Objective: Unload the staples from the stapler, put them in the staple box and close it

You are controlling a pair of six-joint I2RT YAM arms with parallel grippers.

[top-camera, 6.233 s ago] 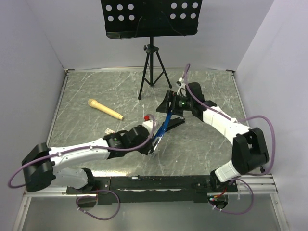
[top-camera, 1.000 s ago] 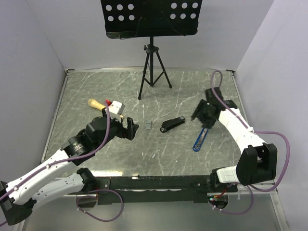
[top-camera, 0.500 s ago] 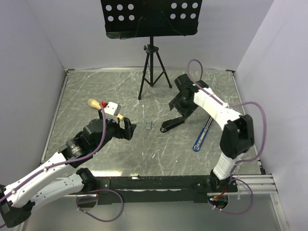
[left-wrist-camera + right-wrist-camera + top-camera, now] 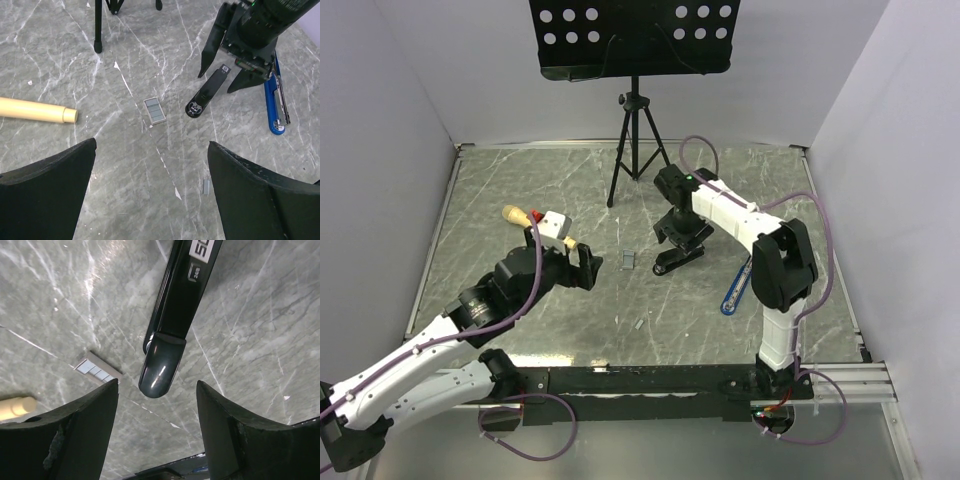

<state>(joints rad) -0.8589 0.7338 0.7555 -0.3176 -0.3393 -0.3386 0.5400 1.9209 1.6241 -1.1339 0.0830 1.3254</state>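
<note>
I should next move my left gripper to the right in the top view, past the staples and onto the near end of the stapler, since my right gripper leaves that end clear.
The stapler [image 4: 678,258] is black and lies slantwise mid-table; it also shows as the stapler [image 4: 206,93] and the stapler [image 4: 175,315]. A small grey block of staples [image 4: 628,259] rests just left of it, seen too as the staples [image 4: 154,110] and the staples [image 4: 97,369]. My right gripper [image 4: 682,238] hovers over the stapler, open; in the right wrist view the gripper [image 4: 157,385] has the stapler's rounded end between its fingertips with gaps on both sides. My left gripper [image 4: 582,272] stands wide open and holds nothing, left of the staples [image 4: 151,145].
A long blue stapler part [image 4: 737,285] lies right of the stapler. A short grey strip [image 4: 206,186] lies nearer the front. A wooden stick [image 4: 515,215] sits at the left. A black music stand on a tripod [image 4: 635,130] stands at the back.
My right gripper has swung left, away from the blue part, and now hangs over the black stapler. The left arm has moved up and to the side.
</note>
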